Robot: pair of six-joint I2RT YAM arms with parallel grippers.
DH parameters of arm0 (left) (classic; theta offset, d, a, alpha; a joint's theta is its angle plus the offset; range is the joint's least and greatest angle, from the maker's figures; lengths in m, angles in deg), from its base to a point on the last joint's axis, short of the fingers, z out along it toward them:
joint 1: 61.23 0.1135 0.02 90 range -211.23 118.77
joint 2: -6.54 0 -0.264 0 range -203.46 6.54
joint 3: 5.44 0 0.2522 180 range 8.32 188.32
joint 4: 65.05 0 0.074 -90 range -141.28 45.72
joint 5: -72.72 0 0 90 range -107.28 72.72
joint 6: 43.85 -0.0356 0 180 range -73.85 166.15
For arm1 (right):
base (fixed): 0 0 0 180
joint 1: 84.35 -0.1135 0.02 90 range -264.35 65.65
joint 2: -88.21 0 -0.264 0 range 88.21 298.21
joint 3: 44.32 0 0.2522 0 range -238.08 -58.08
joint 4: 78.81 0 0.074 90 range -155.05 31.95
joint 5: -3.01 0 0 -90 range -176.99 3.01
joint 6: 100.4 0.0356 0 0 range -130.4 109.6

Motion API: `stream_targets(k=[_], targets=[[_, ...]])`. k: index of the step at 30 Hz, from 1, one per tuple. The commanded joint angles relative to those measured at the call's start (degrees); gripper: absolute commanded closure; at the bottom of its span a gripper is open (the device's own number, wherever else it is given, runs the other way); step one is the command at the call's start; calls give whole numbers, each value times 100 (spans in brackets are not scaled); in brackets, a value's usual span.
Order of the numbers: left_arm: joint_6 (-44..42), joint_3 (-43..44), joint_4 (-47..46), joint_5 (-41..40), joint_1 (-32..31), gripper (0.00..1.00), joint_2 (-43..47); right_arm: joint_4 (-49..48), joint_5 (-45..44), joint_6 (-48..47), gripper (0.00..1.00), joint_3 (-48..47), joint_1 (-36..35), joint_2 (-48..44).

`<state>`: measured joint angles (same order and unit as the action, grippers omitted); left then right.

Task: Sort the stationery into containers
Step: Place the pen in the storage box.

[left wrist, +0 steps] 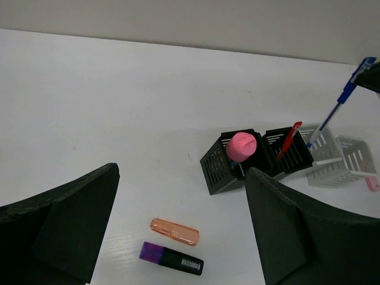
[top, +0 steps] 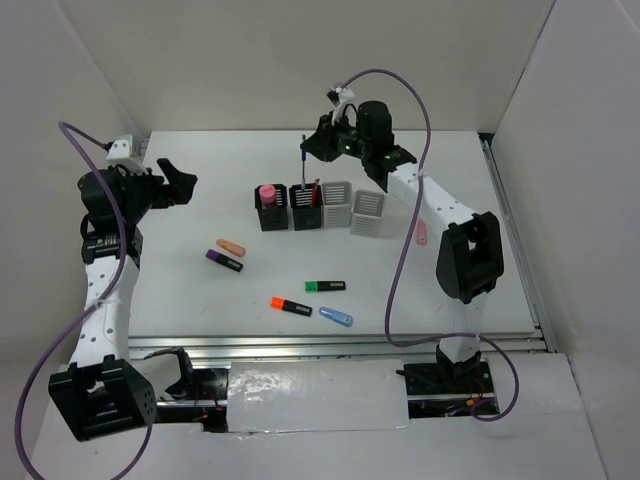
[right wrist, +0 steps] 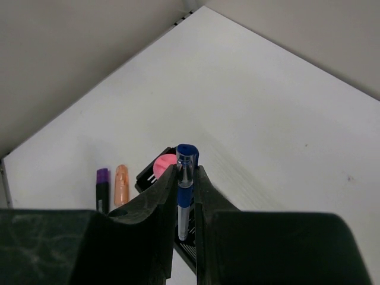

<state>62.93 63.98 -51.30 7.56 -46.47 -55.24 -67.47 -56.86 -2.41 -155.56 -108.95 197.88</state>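
Note:
Next, my right gripper will lower and bring the blue pen's tip down into the second black container (top: pixel 306 208) (right wrist: pixel 189 242) to release it, because the red pen already stands there.
My right gripper (top: pixel 312 150) (right wrist: pixel 186 170) is shut on a blue pen (top: pixel 303 163) (right wrist: pixel 184 190), which hangs upright over the second black container (top: pixel 306 210); a red pen (left wrist: pixel 288 138) stands in that container. The first black container (top: pixel 269 212) (left wrist: pixel 222 169) holds a pink marker (top: pixel 267 191) (left wrist: pixel 242 146). Two light grey containers (top: pixel 336 205) (top: pixel 367 215) stand to the right of them. My left gripper (top: pixel 183 184) (left wrist: pixel 183 172) is open, above and left of a peach marker (top: pixel 231 246) (left wrist: pixel 174 231) and a purple one (top: pixel 225 261) (left wrist: pixel 171 257).
On the table in front of the containers lie a green marker (top: pixel 325 286), an orange one (top: pixel 291 306) and a light blue one (top: pixel 335 317). A pink item (top: pixel 421 235) lies beside the right arm. White walls close in the table on the left, back and right.

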Motion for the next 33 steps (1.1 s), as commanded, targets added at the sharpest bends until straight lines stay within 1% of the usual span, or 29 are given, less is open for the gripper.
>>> stream_targets(k=[1, 5, 6, 7, 11, 12, 13, 14, 15, 16, 17, 21, 23, 24, 25, 26, 27, 28, 30, 31, 32, 33], targets=[[-465, 156, 218, 477, 18, 1, -45, -497, -157, -254, 100, 97, 16, 230], [-684, 103, 309, 557, 53, 1, -62, -479, -42, -324, 100, 184, 96, 380], [-693, 68, 283, 513, 53, 1, -19, -444, 1, -359, 95, 219, 96, 397], [-684, 24, 256, 470, 53, 1, -10, -453, 36, -386, 93, 272, 96, 398], [-632, -107, 194, 582, 62, 2, -62, -471, 125, -395, 89, 483, 69, 424], [-632, -108, 247, 609, 62, 2, -115, -436, 203, -386, 82, 475, 69, 450], [-814, -99, 308, 601, 53, 5, -150, -392, 221, -377, 78, 483, 52, 459], [-903, -38, 387, 505, 70, 5, -246, -330, 239, -377, 75, 466, 43, 442], [-965, 6, 571, 513, 70, 5, -290, -286, 239, -377, 59, 457, 17, 441], [-1105, 85, 659, 539, 88, 5, -343, -260, 230, -368, 51, 457, 8, 407], [-1132, 103, 712, 565, 123, 5, -413, -242, 221, -333, 45, 466, -10, 345], [-1334, 24, 626, 820, 149, 3, -388, -84, 248, -263, 44, 484, -27, 73], [-1606, -29, 678, 882, 158, 3, -361, 65, 292, -263, 44, 483, -27, -163], [-1607, -29, 704, 1074, 167, 4, -387, 118, 309, -254, 44, 492, -1, -269], [-2208, 76, 991, 1180, 167, 6, -431, 179, 335, -245, 44, 484, 16, -357], [-2405, 155, 1194, 1277, 158, 7, -571, 371, 440, -245, 44, 466, 43, -567], [-2494, 225, 1353, 1278, 158, 10, -668, 486, 485, -263, 44, 440, 104, -656], [-2460, 357, 1520, 1173, 150, 15, -886, 783, 572, -280, 45, 396, 148, -866], [-2547, 497, 1688, 1102, 132, 19, -1168, 1057, 643, -463, 45, 404, 253, -1087], [-2800, 690, 1941, 1119, 71, 22, -1457, 1346, 695, -587, 45, 509, 289, -1340], [-2959, 779, 2057, 1102, 18, 22, -1616, 1488, 818, -701, 45, 579, 333, -1473], [-3161, 867, 2188, 1128, -8, 22, -1775, 1637, 932, -1094, 45, 685, 385, -1596]])
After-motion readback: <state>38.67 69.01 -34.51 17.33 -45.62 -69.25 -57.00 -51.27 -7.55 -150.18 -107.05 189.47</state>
